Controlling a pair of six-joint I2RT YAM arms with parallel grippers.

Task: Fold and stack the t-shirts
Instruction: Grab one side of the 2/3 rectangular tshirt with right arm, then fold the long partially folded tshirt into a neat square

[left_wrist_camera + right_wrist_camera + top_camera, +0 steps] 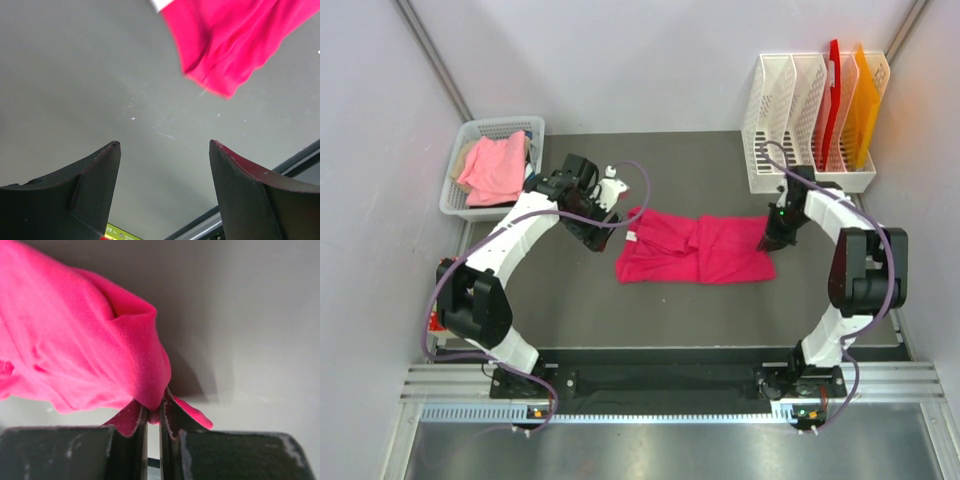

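Observation:
My right gripper carries the fold to the left in the top view next and releases it over the shirt's white-tagged end, since the shirt lies stretched lengthwise.
A bright magenta t-shirt (pixel 692 250) lies bunched lengthwise on the dark mat at mid table. My right gripper (pixel 772 240) is at the shirt's right end, shut on a fold of the magenta cloth (pixel 130 365), which bulges up from between the jaws. My left gripper (pixel 592 222) hovers just off the shirt's left end, its jaws open and holding nothing; in its wrist view only a corner of the magenta t-shirt (pixel 235 45) shows above bare mat. A paler salmon-pink t-shirt (pixel 494 168) lies crumpled in the white basket.
The white plastic basket (pixel 455 195) stands at the back left. A white file rack (pixel 800 125) with red and orange folders stands at the back right. Grey walls close in both sides, and a metal rail runs along the near edge.

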